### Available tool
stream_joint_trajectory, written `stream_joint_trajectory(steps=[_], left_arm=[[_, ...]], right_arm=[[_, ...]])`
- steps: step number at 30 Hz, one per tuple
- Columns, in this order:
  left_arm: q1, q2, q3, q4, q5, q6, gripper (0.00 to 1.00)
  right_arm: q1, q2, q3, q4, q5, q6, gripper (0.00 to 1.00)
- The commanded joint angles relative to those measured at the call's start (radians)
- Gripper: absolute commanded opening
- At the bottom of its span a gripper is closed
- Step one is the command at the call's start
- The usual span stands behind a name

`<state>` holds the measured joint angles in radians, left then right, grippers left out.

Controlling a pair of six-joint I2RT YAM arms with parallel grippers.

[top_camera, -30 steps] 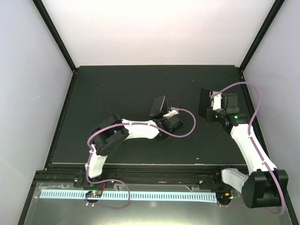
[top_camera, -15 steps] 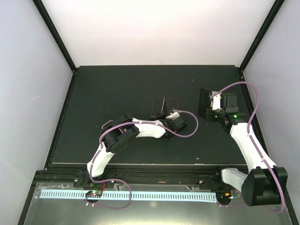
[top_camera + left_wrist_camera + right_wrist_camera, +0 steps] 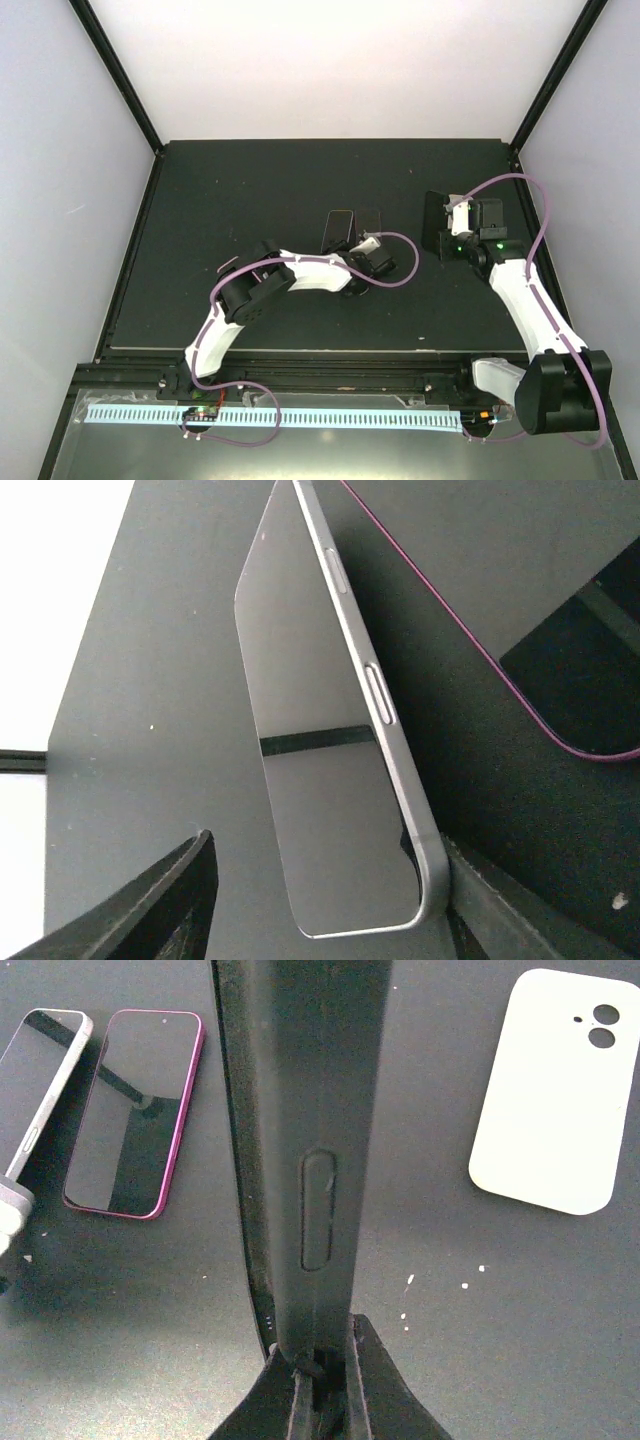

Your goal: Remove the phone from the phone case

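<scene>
My right gripper will next lower the black case (image 3: 300,1160), tilt it flat and release it on the bare mat (image 3: 428,1095) beside the white phone case, because that mat is clear below.
The silver phone (image 3: 320,780) is out of its case and rests tilted, screen up, on the black mat (image 3: 230,200), beside a magenta-edged phone (image 3: 135,1110). My left gripper (image 3: 330,920) is open around its near end. The right finger (image 3: 500,910) touches the phone's corner and the left finger (image 3: 150,910) stands clear of it. From above, the phone (image 3: 338,230) is mid-table just beyond the left gripper (image 3: 362,250). My right gripper (image 3: 325,1380) is shut on the empty black phone case (image 3: 300,1160), held edge-on above the mat; the case (image 3: 435,222) stands upright at the right.
A white phone case (image 3: 555,1090) lies flat on the mat to the right of the held case. The silver phone (image 3: 35,1080) and the magenta one are side by side. Black frame posts and pale walls ring the mat.
My left gripper has opened and let go of the silver phone, which has tipped lower but is still tilted, leaning on the right finger. The right arm with the case barely shifted.
</scene>
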<state>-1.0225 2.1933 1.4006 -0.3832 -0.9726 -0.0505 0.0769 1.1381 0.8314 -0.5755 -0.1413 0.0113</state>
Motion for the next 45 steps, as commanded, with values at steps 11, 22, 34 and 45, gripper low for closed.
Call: stream_joint_trajectory(steps=[11, 22, 34, 45], left_arm=[[0.019, -0.411, -0.276, 0.157, 0.402, -0.184, 0.74], [0.025, -0.679, -0.530, 0.277, 0.684, -0.281, 0.76], [0.030, -0.722, -0.610, 0.263, 0.687, -0.332, 0.76], [0.056, -0.709, -0.629, 0.273, 0.682, -0.365, 0.76]], right_arm=[[-0.013, 0.183, 0.165, -0.057, -0.072, -0.107, 0.01], [-0.062, 0.548, 0.525, -0.277, -0.133, -0.167, 0.01], [-0.179, 0.893, 0.798, -0.511, -0.393, -0.152, 0.01], [-0.204, 1.009, 0.807, -0.439, -0.340, -0.101, 0.06]])
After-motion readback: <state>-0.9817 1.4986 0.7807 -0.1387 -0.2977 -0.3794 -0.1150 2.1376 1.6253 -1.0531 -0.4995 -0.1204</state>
